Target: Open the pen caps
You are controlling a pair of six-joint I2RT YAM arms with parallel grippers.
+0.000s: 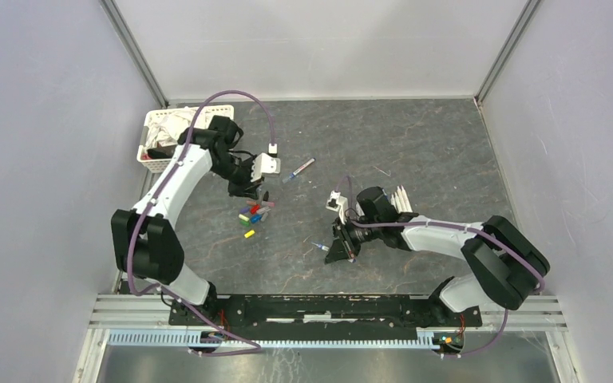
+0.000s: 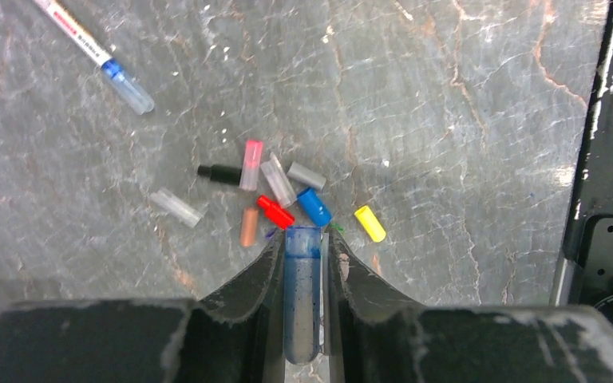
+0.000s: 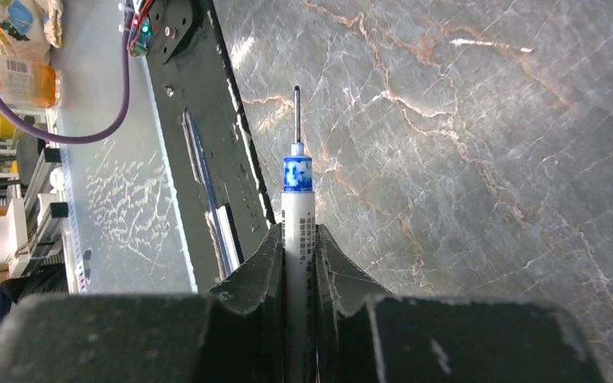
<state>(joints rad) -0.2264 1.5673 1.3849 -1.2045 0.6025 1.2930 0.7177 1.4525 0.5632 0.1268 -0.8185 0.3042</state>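
Observation:
I should next lower my left gripper across to the cap pile's edge by the grey cap, below it and to its right in the top view, and let go among the loose caps.
My left gripper point(image 2: 303, 239) is shut on a blue-stained translucent pen cap point(image 2: 302, 295), held just above a pile of loose pen caps point(image 2: 275, 195): blue point(image 2: 314, 207), red point(image 2: 275, 211), yellow point(image 2: 369, 223), pink, black, grey, brown and clear ones. The pile also shows in the top view point(image 1: 254, 214). My right gripper point(image 3: 296, 235) is shut on a white pen point(image 3: 296, 207) with a bare blue tip, no cap on it. In the top view this gripper point(image 1: 337, 249) is at the table's near middle. A capped blue pen point(image 2: 96, 54) lies beyond the pile.
A white basket of cloths point(image 1: 162, 132) stands at the back left behind the left arm. A row of white pens point(image 1: 401, 198) lies by the right arm's wrist. The black base rail point(image 3: 199, 120) runs close to the right gripper's left.

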